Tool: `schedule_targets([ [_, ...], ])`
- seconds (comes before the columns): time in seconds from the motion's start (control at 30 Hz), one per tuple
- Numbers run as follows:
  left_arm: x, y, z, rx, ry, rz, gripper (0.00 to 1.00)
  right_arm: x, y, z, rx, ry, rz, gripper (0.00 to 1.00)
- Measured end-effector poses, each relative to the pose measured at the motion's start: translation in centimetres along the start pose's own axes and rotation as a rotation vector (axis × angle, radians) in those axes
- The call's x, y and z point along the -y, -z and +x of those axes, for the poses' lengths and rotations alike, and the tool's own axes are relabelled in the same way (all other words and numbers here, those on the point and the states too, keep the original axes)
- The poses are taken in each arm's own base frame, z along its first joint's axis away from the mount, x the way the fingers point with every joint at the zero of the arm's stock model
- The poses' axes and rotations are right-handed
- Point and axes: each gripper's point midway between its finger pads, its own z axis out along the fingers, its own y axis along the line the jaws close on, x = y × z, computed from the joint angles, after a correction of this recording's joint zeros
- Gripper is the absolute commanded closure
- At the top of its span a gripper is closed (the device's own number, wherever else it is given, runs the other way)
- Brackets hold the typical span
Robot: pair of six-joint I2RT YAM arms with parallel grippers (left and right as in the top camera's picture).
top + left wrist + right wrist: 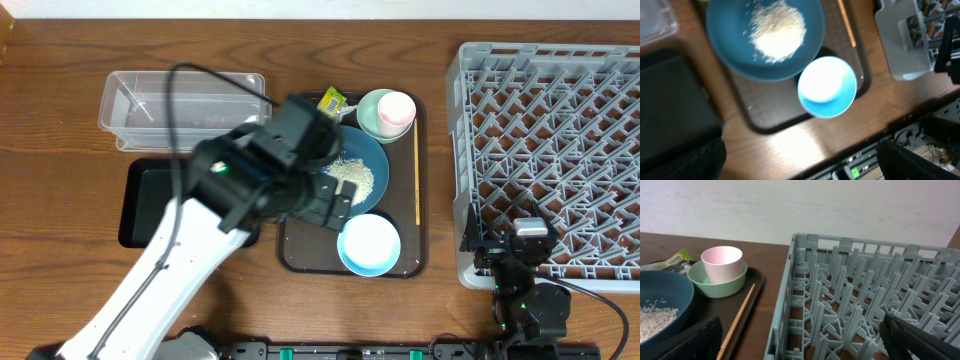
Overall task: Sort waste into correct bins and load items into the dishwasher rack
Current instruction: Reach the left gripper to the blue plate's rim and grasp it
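Observation:
I will next move my left gripper toward the chopstick, then lower it to the dark-blue plate's rim facing the chopstick.
White rice [352,178] is heaped on the dark-blue plate [373,153] on a brown serving tray. My left gripper [333,203] hovers open above the plate's near edge, empty; the left wrist view looks down on the rice [777,30] and the light-blue bowl [827,87]. The pink cup [397,108] stands inside the mint-green bowl [370,115], with the yellow-green wrapper [332,100] beside them and the chopstick [417,180] along the tray's right side. My right gripper [520,245] is open at the front-left corner of the dishwasher rack [555,150].
The brown serving tray [310,255] sits mid-table. A clear tub [180,105] stands at the back left, with a black tray [150,200] in front of it, partly under my left arm. The rack fills the right side up to the table's edge.

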Motion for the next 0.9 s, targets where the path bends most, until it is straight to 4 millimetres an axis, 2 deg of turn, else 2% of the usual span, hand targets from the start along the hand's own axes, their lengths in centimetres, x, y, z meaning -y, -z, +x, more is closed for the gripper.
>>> schedule_targets([
  [0.23,1.5,-3.2,-1.4,-0.028,0.033,0.007,0.02,0.0,0.0,0.0,0.0,0.0,0.0,0.01],
  [0.43,2.4,-5.6,-5.0,0.057,0.048,0.028,0.02,0.0,0.0,0.0,0.0,0.0,0.0,0.01],
  [0.57,2.7,-7.5,-6.4,0.07,0.053,0.032,0.01,0.0,0.0,0.0,0.0,0.0,0.0,0.01],
  [0.67,2.7,-9.9,-6.8,0.046,0.076,0.021,0.09,0.0,0.0,0.0,0.0,0.0,0.0,0.01],
  [0.77,2.7,-12.5,-6.9,0.017,0.076,-0.012,0.1,0.0,0.0,0.0,0.0,0.0,0.0,0.01],
  [0.9,2.5,-16.0,-6.6,-0.011,0.059,-0.097,0.16,0.0,0.0,0.0,0.0,0.0,0.0,0.01],
])
